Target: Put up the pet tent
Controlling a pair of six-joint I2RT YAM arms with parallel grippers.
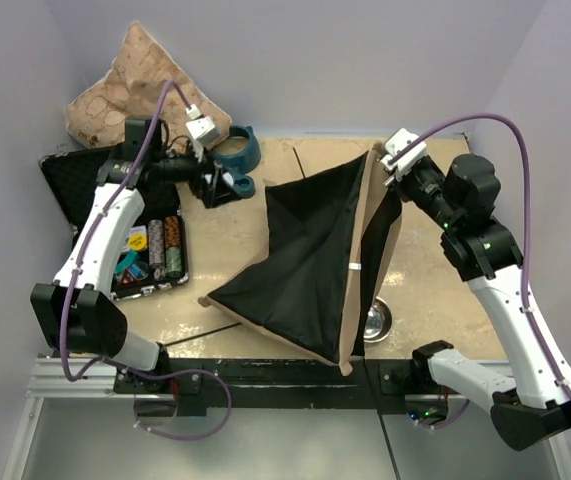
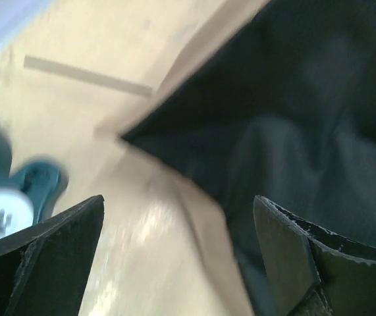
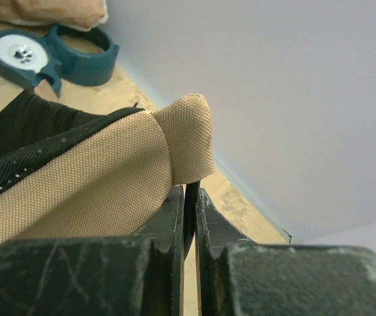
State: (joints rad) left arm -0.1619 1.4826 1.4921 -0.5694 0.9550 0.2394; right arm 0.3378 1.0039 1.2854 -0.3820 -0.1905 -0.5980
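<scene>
The tent lies collapsed, so next I should pull the thin dark pole [image 1: 385, 172] [image 3: 190, 205] with my right gripper, and the tent corner too, outward and to the right in the top view.
The pet tent [image 1: 310, 260] lies collapsed mid-table, black lining up, tan fabric along its edges. My right gripper [image 1: 383, 168] is at the tent's far right corner, shut on a thin dark pole [image 3: 191, 204] that comes out of a tan fabric sleeve [image 3: 184, 141]. My left gripper [image 1: 215, 185] is open and empty at the far left, just left of the tent. In the left wrist view its fingers [image 2: 49, 253] frame bare table and the tent's black lining [image 2: 306, 118]. The pom-pom and entrance hole are not visible.
A tan patterned pillow [image 1: 140, 85] leans in the back left corner. A teal pet bowl holder [image 1: 237, 152] sits by the left gripper, also in the right wrist view [image 3: 43, 56]. An open black case [image 1: 150, 250] of items lies left. A metal bowl [image 1: 376, 321] is partly under the tent's right edge.
</scene>
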